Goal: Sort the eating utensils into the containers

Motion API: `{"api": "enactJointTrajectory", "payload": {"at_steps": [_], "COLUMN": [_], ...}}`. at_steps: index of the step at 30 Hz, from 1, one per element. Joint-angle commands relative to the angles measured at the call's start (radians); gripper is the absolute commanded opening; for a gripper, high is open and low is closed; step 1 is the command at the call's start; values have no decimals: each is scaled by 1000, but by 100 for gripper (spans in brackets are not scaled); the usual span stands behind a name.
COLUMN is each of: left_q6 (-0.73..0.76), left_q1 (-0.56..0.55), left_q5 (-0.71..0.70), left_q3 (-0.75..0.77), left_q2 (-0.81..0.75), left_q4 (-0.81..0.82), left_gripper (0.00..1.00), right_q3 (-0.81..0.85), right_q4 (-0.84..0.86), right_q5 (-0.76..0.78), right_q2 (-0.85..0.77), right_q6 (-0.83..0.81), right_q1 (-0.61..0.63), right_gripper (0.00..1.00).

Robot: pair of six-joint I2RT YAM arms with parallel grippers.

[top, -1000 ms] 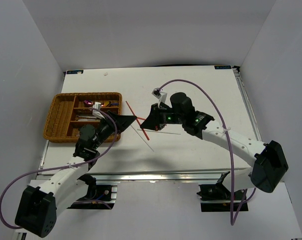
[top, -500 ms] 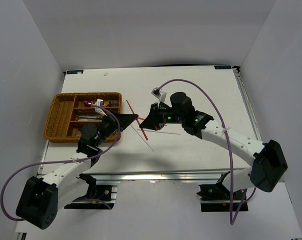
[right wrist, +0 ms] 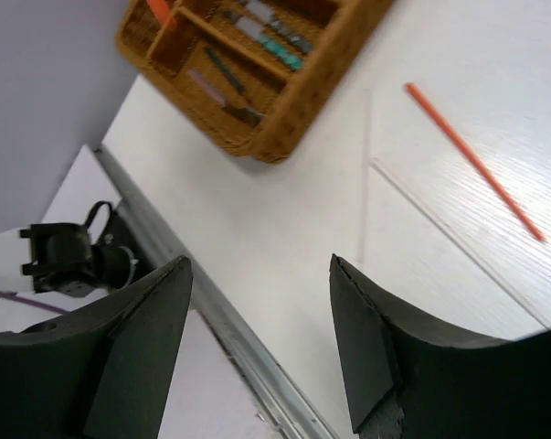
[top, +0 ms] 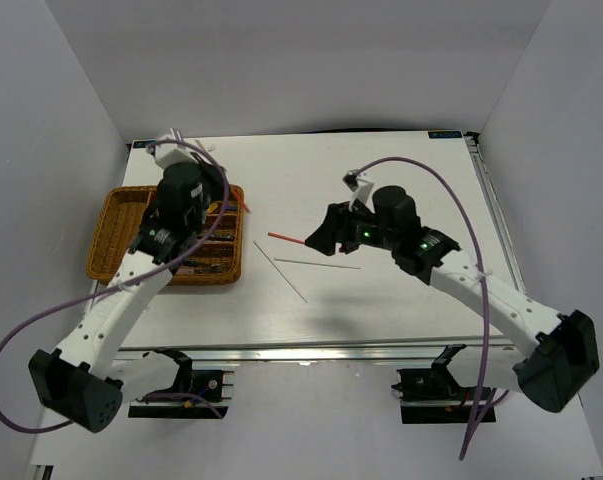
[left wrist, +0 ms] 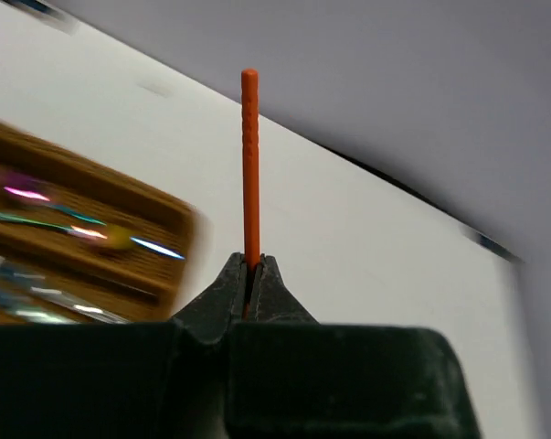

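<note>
I will move my left gripper to the left in the top view next and down over the tray's empty end slot [top: 117,232], because that slot is below on that side.
The brown wicker tray [top: 113,238] sits at the table's left, with several utensils [top: 196,255] in its slots. My left gripper [top: 221,212] hangs over the tray's right part. It is shut on a red chopstick [left wrist: 249,165], which sticks straight out from the closed tips [left wrist: 250,262]. A second red chopstick [top: 286,238] lies on the table right of the tray, with two thin silver chopsticks [top: 317,264] just in front of it. My right gripper [top: 321,235] is beside them, open and empty [right wrist: 259,261]. In the right wrist view the red chopstick [right wrist: 471,160] and the tray [right wrist: 284,110] show ahead.
White walls stand close on the left, back and right. The table's metal front rail [right wrist: 229,320] runs along its near edge. The arms' bases and cables [top: 421,385] sit at the near edge.
My left gripper shut on a red chopstick and carried it from the table middle to above the tray. My right gripper opened and drew back to the right, leaving the other red chopstick lying.
</note>
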Motion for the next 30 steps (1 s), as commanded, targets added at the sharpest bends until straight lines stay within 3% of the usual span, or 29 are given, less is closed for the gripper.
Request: {"api": "enactJointTrajectory", "payload": {"at_steps": [1, 4, 7, 8, 12, 16, 19, 22, 24, 27, 30], "left_q6": [325, 566, 745, 805, 1108, 1178, 1225, 1292, 1284, 1226, 1201], "left_q1": [19, 99, 238, 257, 327, 415, 416, 419, 470, 485, 488], "left_q5": [-793, -905, -790, -774, -717, -698, -842, -987, -993, -944, -909], "left_q3": [132, 137, 120, 105, 63, 79, 76, 34, 20, 25, 16], "left_q2": [109, 193, 246, 256, 357, 489, 613, 683, 710, 717, 729], "left_q4": [-420, -246, -37, 90, 281, 302, 377, 558, 626, 587, 579], "left_gripper": [0, 0, 0, 0, 2, 0, 0, 2, 3, 4, 13], "right_q3": [-46, -83, -110, -118, -144, -159, -176, -195, -207, -257, -317], "right_q4": [-64, -93, -136, -149, -217, -237, -234, -231, -232, -194, -139], "right_q5": [68, 68, 76, 76, 86, 74, 65, 62, 70, 79, 85], "right_q2": [-85, -142, -191, -200, -266, -298, -314, -323, -331, -358, -384], "right_q6": [-69, -109, -146, -154, -177, -160, -134, -123, -120, -100, -74], "right_q1": [-38, -64, -89, -93, -106, -106, -106, -106, -106, -107, -106], "right_gripper": [67, 68, 68, 68, 68, 68, 68, 68, 68, 69, 69]}}
